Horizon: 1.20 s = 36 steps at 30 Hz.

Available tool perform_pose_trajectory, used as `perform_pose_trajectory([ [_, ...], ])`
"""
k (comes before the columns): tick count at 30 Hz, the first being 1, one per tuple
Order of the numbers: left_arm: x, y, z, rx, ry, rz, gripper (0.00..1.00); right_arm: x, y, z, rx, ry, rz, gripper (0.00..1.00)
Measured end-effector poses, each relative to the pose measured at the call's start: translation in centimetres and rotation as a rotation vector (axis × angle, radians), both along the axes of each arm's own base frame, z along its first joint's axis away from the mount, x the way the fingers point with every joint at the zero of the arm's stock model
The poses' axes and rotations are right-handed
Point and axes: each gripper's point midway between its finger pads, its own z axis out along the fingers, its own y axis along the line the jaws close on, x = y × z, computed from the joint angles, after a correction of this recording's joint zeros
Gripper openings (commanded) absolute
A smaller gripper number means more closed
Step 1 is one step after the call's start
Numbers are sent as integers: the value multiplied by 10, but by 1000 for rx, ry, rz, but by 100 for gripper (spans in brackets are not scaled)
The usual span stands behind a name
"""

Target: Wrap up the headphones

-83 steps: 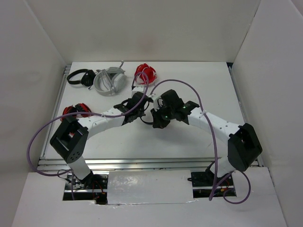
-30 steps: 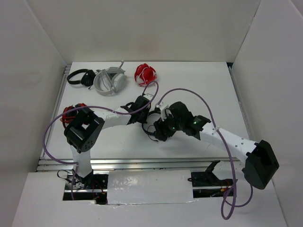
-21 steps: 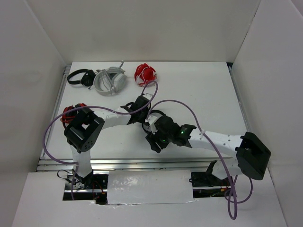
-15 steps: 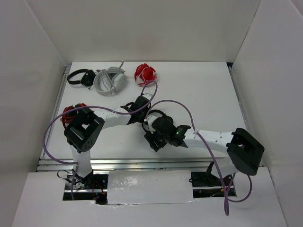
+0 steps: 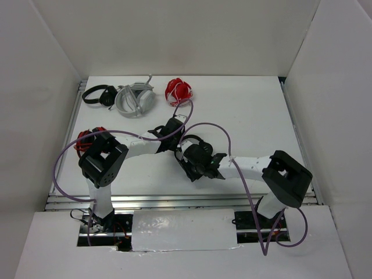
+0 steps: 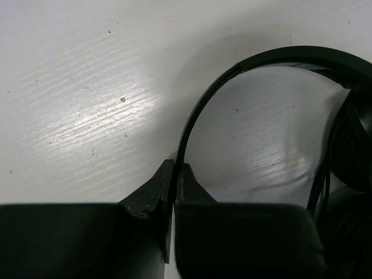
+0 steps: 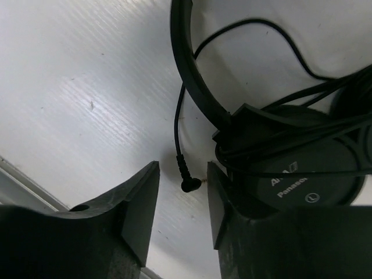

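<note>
The left gripper stays still on the thin headband next, then spreads its fingers to release it in place, because the headphones (image 5: 195, 139) already lie on the tabletop.
The headphones (image 5: 195, 139) lie mid-table, a small black pair with a thin headband (image 6: 200, 110) and an earcup (image 7: 302, 180) with loops of cable across it. My left gripper (image 5: 173, 131) is shut on the headband, which runs up from between its tips (image 6: 174, 168). My right gripper (image 5: 189, 170) sits low on the near side of the headphones and is open. The angled plug (image 7: 190, 183) at the cable's end lies on the table between its fingers (image 7: 182, 174), with a gap on each side.
At the back left lie a larger grey-white pair (image 5: 135, 99) and another black pair (image 5: 97, 95). A red bundle (image 5: 178, 90) sits behind the arms and another red item (image 5: 93, 135) by the left arm. The table's near edge (image 7: 23, 180) is close to my right gripper.
My right arm has swung left and nearer, bringing its gripper down around the cable plug while its jaws opened. The left gripper has stayed shut on the headband.
</note>
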Motion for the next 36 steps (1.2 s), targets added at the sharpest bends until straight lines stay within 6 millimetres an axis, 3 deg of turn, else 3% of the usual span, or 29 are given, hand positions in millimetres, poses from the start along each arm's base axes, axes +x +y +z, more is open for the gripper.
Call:
perform_pose_trajectory([
  [4,0,0,0,0,0,-1,0,-1,-2,-7,-11,17,-14,41],
  [9,0,0,0,1,-1,0,0,0,-1,-8,-1,17,-29,1],
  [13,1,1,0,5,-3,4,0,-2,-3,-6,10,13,-50,0],
  [16,1,2,0,10,-6,8,0,-8,-10,9,29,0,-64,0],
  [22,3,6,1,28,-10,22,0,-16,-17,87,217,-100,-82,0],
  [24,4,6,2,28,-12,23,0,-17,-21,102,253,-118,-89,0],
  [28,5,5,4,30,-17,25,0,-8,-32,105,267,-113,-130,0],
  [36,9,4,7,23,-35,25,0,41,-65,100,252,-112,-284,0],
])
